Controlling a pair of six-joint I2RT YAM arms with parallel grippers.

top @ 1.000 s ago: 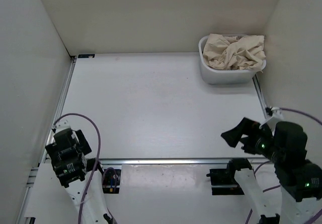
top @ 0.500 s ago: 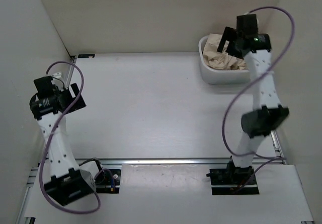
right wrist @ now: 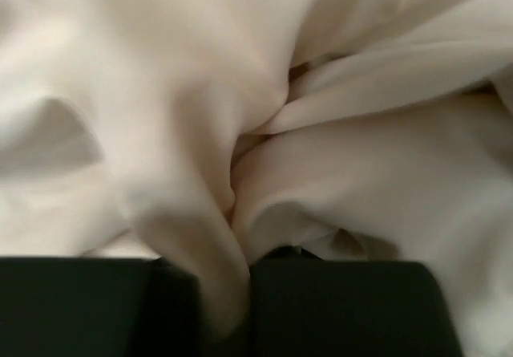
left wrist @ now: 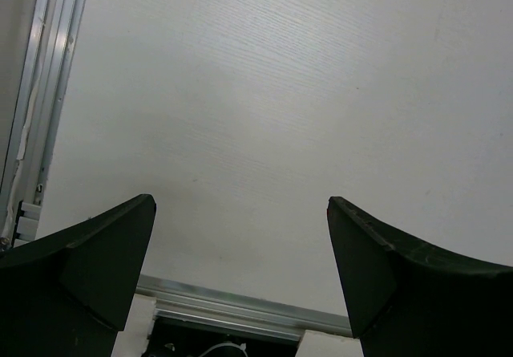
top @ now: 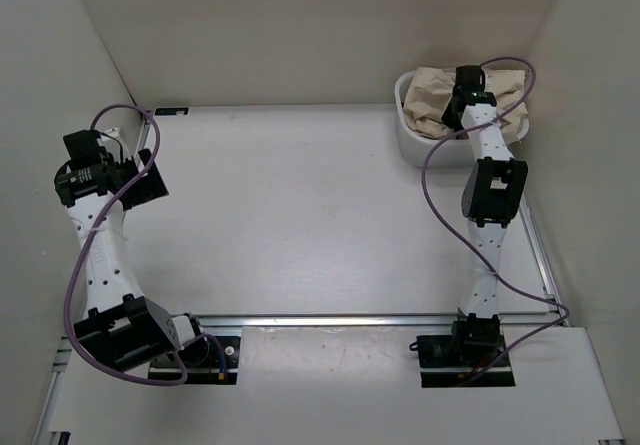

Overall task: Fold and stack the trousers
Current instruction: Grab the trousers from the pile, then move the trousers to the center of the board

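Note:
My right gripper will next carry the trousers [top: 428,97] up, then to the left in the top view. It will let them drop from high up onto the middle of the tabletop, which is bare for folding.
The beige trousers [top: 428,97] lie crumpled in a white basket [top: 412,143] at the back right of the table. My right gripper [top: 462,93] reaches down into the basket, shut on a fold of the trousers [right wrist: 192,237], which fill the whole right wrist view. Far off at the left edge, my left gripper [top: 140,180] hangs above the table with nothing in it. In the left wrist view its black fingers [left wrist: 104,253] stand wide apart over bare white tabletop, the gripper [left wrist: 240,245] open.
White walls close the table in at the left, back and right. A metal rail [top: 350,319] runs along the near edge, and another rail [left wrist: 40,100] follows the left edge. Both arm bases sit below the near rail.
Both arms rose from their folded rest pose. The right arm stretched out to the basket, dropped into it and shut on the trousers. The left arm lifted at the left edge, still open.

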